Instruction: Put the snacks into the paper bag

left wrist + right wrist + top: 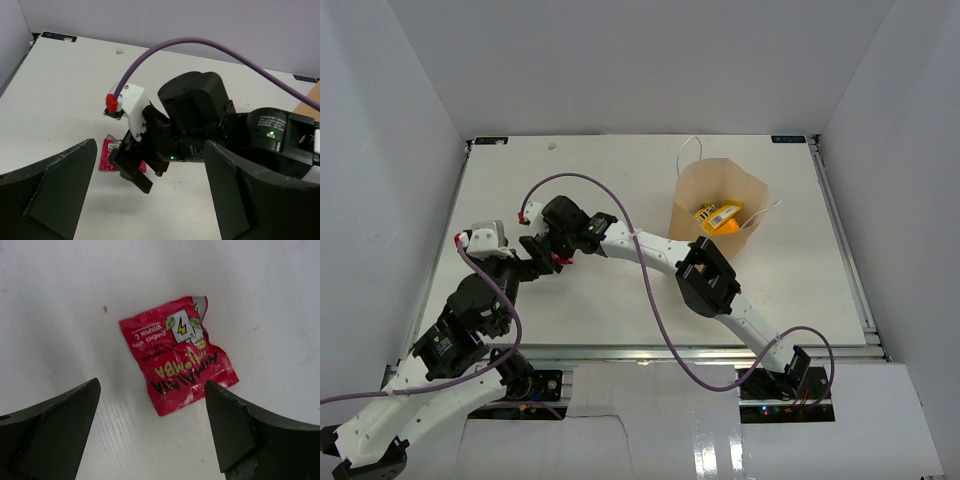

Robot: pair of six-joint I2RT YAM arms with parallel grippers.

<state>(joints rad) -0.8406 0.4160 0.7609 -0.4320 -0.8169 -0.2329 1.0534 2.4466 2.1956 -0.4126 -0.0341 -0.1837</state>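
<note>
The red packet lies flat on the tabletop below my right gripper, so the gripper lowers next, fingers open, onto the red packet's middle (176,354) beside the lightning-bolt badge.
A red packet (177,355) lies flat on the white table, just ahead of and between the open fingers of my right gripper (150,440), which hovers over it without touching. In the left wrist view the packet (106,155) peeks out from under the right gripper (132,167). In the top view the right gripper (548,252) is at centre left. My left gripper (523,263) is open and empty just left of it. The brown paper bag (692,192) stands open at the back right with an orange-yellow pouch (717,216) inside. Other snacks are hidden.
The right arm (710,285) stretches across the table in front of the bag, with a purple cable (650,290) looping over it. White walls enclose the table (800,260). A corner of the bag shows in the left wrist view (312,97).
</note>
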